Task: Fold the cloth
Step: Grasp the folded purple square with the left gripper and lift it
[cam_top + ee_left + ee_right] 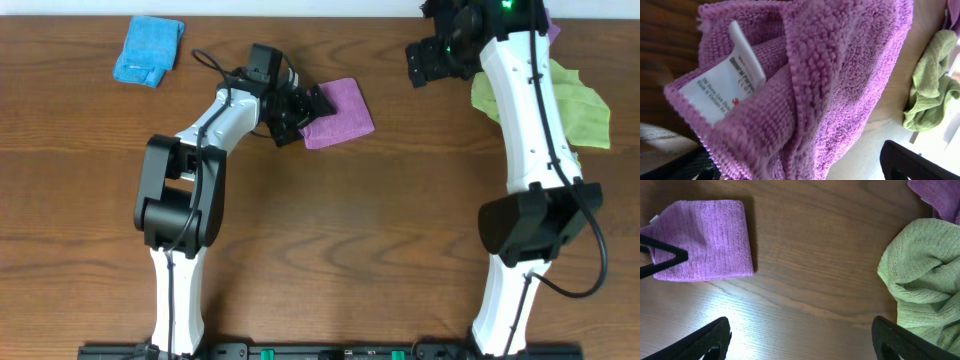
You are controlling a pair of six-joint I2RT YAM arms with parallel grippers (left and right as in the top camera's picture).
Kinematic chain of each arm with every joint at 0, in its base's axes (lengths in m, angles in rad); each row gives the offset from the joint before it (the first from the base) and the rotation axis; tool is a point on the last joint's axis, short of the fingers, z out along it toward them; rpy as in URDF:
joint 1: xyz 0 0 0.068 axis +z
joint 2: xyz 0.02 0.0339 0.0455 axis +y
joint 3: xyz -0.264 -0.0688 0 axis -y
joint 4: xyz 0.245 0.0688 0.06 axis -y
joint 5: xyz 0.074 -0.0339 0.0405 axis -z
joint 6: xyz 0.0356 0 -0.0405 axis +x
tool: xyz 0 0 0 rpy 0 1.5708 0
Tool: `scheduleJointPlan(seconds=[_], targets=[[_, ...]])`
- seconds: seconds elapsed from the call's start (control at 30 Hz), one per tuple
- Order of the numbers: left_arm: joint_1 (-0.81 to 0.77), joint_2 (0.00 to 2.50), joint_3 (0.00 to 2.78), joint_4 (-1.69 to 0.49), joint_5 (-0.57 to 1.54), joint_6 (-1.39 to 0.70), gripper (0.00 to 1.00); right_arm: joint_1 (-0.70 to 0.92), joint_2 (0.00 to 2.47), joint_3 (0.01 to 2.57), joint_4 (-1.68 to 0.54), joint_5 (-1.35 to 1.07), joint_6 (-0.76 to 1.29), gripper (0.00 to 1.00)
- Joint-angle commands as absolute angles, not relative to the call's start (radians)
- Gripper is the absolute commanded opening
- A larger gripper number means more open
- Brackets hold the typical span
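My left gripper closes on the cloth's tagged edge next.
The purple-magenta cloth lies folded into a small rectangle on the table behind centre. It also shows at the upper left of the right wrist view. In the left wrist view it fills the frame, with its white tag at the near edge. My left gripper is at the cloth's left edge. Its fingers are spread wide with the cloth's edge between them. My right gripper is open and empty above bare table, to the right of the cloth.
A lime-green towel lies bunched at the back right, also seen in the right wrist view. A second, bunched purple cloth lies just behind it. A folded blue cloth is at the back left.
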State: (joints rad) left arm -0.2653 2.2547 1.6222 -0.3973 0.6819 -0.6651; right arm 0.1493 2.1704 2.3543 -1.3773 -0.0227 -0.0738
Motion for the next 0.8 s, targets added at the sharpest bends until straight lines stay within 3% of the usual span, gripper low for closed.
scheduleJointPlan(seconds=[0.0,0.2,0.3,0.53,0.77], targets=[[-0.264,2.269,1.550,-0.366,0.621,-0.729,0.87,0.142,2.173,2.359,-1.377,-0.015,-0.088,0.90],[-0.265,2.269,1.525,-0.286,0.621,-0.749,0.26,0.142,2.173,2.359,-1.374,-0.015,-0.088,0.90],[-0.263,2.269,1.525,-0.244,0.632,-0.749,0.06,0.142,2.173,2.359,-1.377,-0.015,-0.088,0.90],[-0.225,2.269,1.563,-0.070,0.701,-0.764,0.06,0.142,2.173,2.359,-1.380,-0.015,-0.088,0.90],[-0.145,2.268,1.760,-0.051,0.696,-0.764,0.06,0.142,2.173,2.359,-1.373,-0.015,-0.088,0.90]])
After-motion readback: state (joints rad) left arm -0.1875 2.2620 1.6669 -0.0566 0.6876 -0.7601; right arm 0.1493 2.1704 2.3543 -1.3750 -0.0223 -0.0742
